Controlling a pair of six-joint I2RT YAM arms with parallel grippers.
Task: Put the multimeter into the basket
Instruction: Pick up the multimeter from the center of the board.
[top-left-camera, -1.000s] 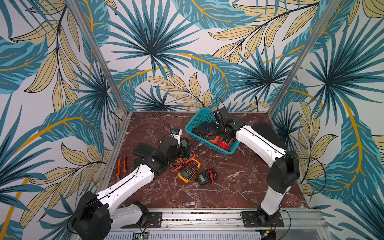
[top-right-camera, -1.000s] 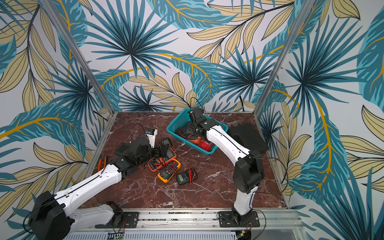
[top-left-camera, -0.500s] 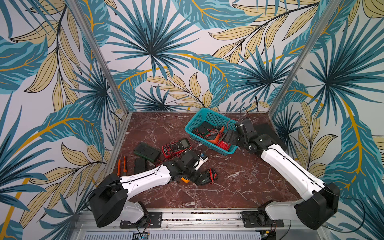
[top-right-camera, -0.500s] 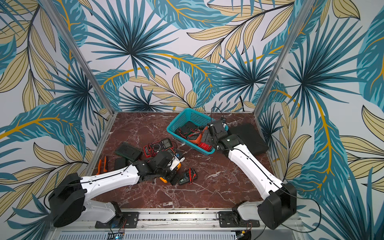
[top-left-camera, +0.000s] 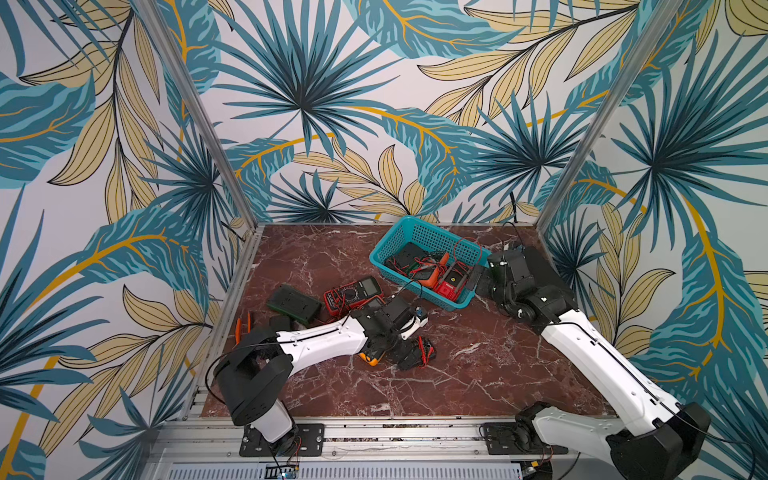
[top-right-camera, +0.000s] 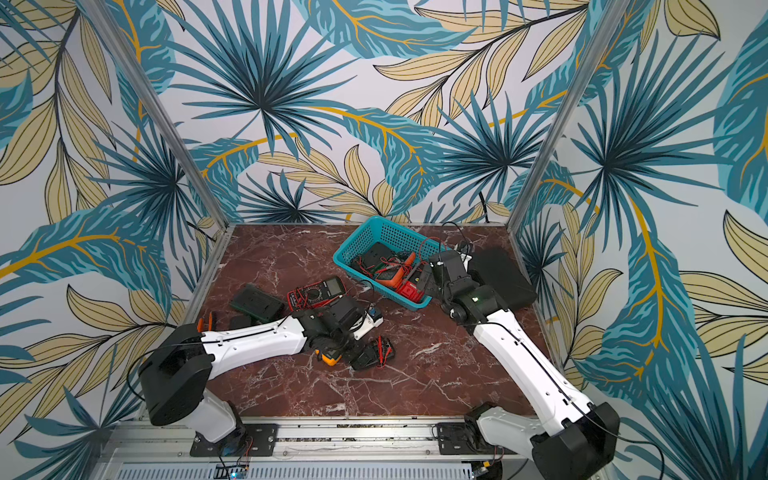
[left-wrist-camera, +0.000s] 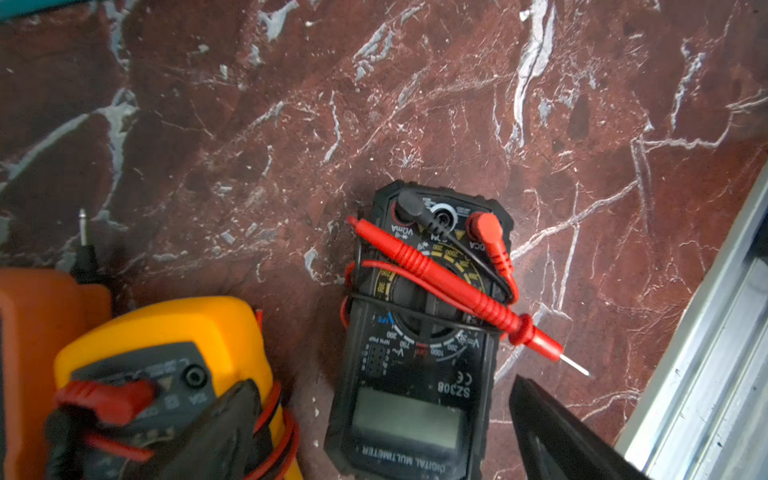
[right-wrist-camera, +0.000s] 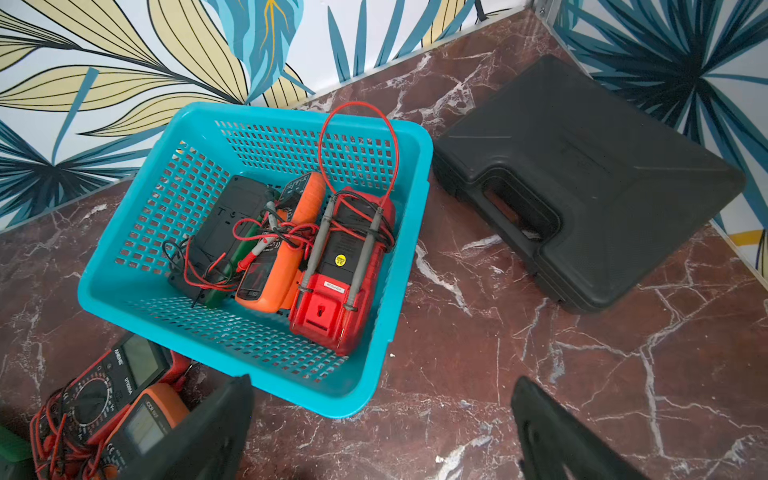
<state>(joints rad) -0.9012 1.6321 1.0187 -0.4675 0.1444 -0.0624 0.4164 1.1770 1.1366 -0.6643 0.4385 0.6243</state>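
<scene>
The black multimeter already has one open finger of my left gripper beside each long edge, so I should next lower that gripper around the multimeter's display end and close.
The teal basket (top-left-camera: 432, 237) (top-right-camera: 395, 235) (right-wrist-camera: 420, 158) stands at the back of the marble table. It holds a red meter (right-wrist-camera: 340, 270), an orange meter (right-wrist-camera: 274, 257) and a dark one (right-wrist-camera: 226, 226) with tangled leads. A black multimeter (left-wrist-camera: 419, 374) (top-left-camera: 420, 353) wrapped in red and black leads lies flat on the table. My left gripper (left-wrist-camera: 382, 432) (top-left-camera: 406, 355) is open low over its display end, one finger on each side, not touching. My right gripper (right-wrist-camera: 382, 436) (top-left-camera: 478, 283) is open and holds nothing, just outside the basket's near right corner.
A yellow multimeter (left-wrist-camera: 166, 345) (top-left-camera: 370, 358) lies right beside the black one, under my left arm. A red-and-black meter (top-left-camera: 353, 293) (right-wrist-camera: 95, 395) and an orange one (right-wrist-camera: 145, 419) lie left of the basket. A black case (right-wrist-camera: 582, 166) sits at the back right. A dark flat box (top-left-camera: 294, 303) lies left.
My right gripper has opened and drawn back out of the basket to its near right corner. My left arm has swung from the meter pile down over the black multimeter.
</scene>
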